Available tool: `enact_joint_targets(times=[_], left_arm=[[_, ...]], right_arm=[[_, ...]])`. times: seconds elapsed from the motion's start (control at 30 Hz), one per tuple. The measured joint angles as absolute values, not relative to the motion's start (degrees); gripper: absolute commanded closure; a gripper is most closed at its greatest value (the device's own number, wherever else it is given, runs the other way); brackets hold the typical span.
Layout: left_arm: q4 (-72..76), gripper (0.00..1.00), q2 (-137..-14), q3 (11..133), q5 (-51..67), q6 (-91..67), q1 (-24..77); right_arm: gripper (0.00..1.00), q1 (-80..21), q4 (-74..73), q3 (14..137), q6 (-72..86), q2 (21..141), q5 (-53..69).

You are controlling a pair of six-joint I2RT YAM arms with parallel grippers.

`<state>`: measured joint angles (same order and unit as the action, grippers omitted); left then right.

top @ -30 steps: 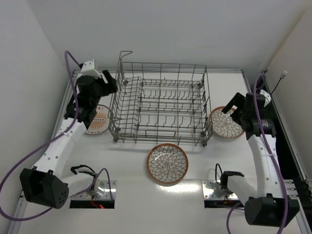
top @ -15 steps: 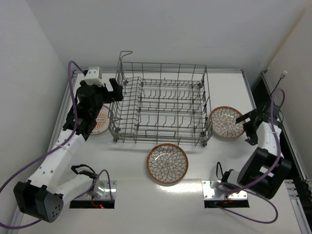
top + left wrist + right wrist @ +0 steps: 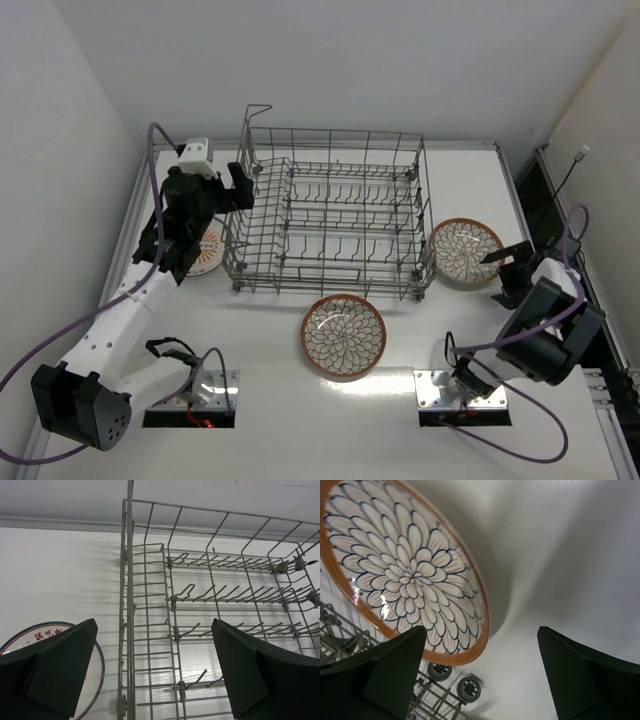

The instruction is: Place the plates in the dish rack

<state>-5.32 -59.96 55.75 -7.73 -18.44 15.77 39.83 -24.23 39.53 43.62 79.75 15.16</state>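
Observation:
The second plate's rim shows between the open fingers of my right gripper. I need to move this gripper gently toward the plate and close it on the plate's edge farthest from the rack.
The grey wire dish rack [image 3: 330,215] stands mid-table with no plates in it. A brown-rimmed petal plate [image 3: 344,334] lies in front of it. A second brown-rimmed plate [image 3: 464,251] lies at its right end and fills the upper left of the right wrist view [image 3: 405,570]. The orange sunburst plate [image 3: 205,246] lies at the rack's left end, partly under the left arm; its rim shows in the left wrist view [image 3: 97,655]. My left gripper [image 3: 236,182] is open and empty above the rack's left wall [image 3: 127,630]. My right gripper [image 3: 503,272] is open and empty, low beside the right plate.
White walls close in the table on the left, back and right. The rack's small wheels [image 3: 468,687] show under the right plate's edge. A tall wire loop [image 3: 257,115] rises at the rack's back left corner.
My right arm has folded down and back toward its base, leaving its gripper low beside the right plate. My left gripper has shifted slightly right and up over the rack's left wall.

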Motion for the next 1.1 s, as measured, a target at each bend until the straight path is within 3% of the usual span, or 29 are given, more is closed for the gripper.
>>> enact_joint_targets(times=[0.4, 0.5, 0.6, 0.63, 0.7, 0.73, 0.8, 0.83, 1.1], left_arm=[[-6.17, 0.00, -58.70, 55.75, -9.28, -16.97, 15.77], [-6.39, 0.00, -58.67, 55.75, -9.56, -16.80, 15.77], [-6.70, 0.00, -58.67, 55.75, -9.87, -16.56, 15.77], [-6.85, 0.00, -58.67, 55.75, -9.98, -16.53, 15.77], [-7.11, 0.00, -58.67, 55.75, -10.24, -16.53, 15.77], [-7.20, 0.00, -58.67, 55.75, -10.37, -16.51, 15.77], [-7.25, 0.00, -58.67, 55.75, -10.59, -16.32, 15.77], [-7.25, 0.00, -58.67, 55.75, -10.70, -16.19, 15.77], [-7.25, 0.00, -58.67, 55.75, -11.03, -15.64, 15.77]], right_arm=[[0.14, 41.21, -23.31, 42.72, 44.99, 91.53, 17.89], [0.19, 40.73, -22.87, 45.25, 45.06, 94.19, 18.13], [0.35, 40.03, -22.55, 46.63, 44.97, 95.85, 18.31], [0.49, 39.79, -22.50, 47.13, 45.01, 96.57, 18.33], [0.66, 39.48, -22.41, 47.79, 44.88, 97.51, 18.61], [0.83, 39.29, -22.35, 47.92, 44.93, 97.73, 18.68], [0.96, 39.24, -22.63, 47.94, 44.27, 97.84, 18.98], [1.00, 39.33, -22.59, 48.16, 43.99, 97.91, 20.43], [1.00, 38.24, -24.49, 50.63, 42.46, 93.78, 20.93]])
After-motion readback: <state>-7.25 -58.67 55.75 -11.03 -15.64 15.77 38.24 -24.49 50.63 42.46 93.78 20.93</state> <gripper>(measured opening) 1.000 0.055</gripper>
